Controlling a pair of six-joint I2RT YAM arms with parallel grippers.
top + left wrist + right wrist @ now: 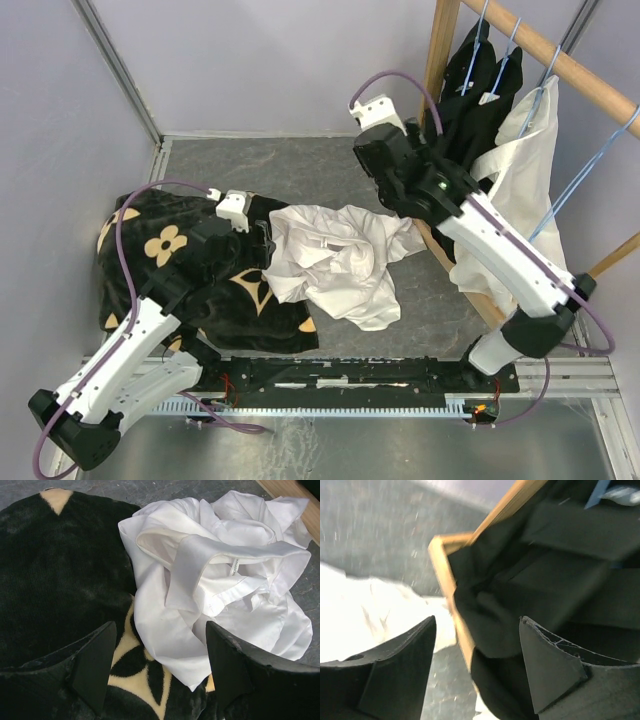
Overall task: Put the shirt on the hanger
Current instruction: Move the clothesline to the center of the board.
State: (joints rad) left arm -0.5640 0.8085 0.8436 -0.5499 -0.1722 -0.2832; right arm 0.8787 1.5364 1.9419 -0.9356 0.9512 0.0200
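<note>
The rack's wooden foot (433,246) runs below my right gripper's open fingers beside the shirt's end. The fingers come down next until they straddle that foot, then close.
The white shirt (335,262) lies crumpled on the table's middle, partly over the black flowered cloth. Its collar and neck label (233,570) face up in the left wrist view. My left gripper (266,238) stands open at the shirt's left edge, and a white hem corner lies between its fingers (161,630) without being pinched. My right gripper (398,195) is open above the shirt's right end, by the rack's foot. It holds nothing (477,622); the view is blurred, with the shirt (360,610) at the left. A light-blue wire hanger (590,168) hangs on the rack's rail, far right.
A wooden rack (440,60) stands at the right with black shirts (470,90) and a white garment (525,170) on blue hangers. Its wooden foot (442,565) and black cloth (545,580) are close to my right fingers. The black flowered cloth (170,260) covers the left side.
</note>
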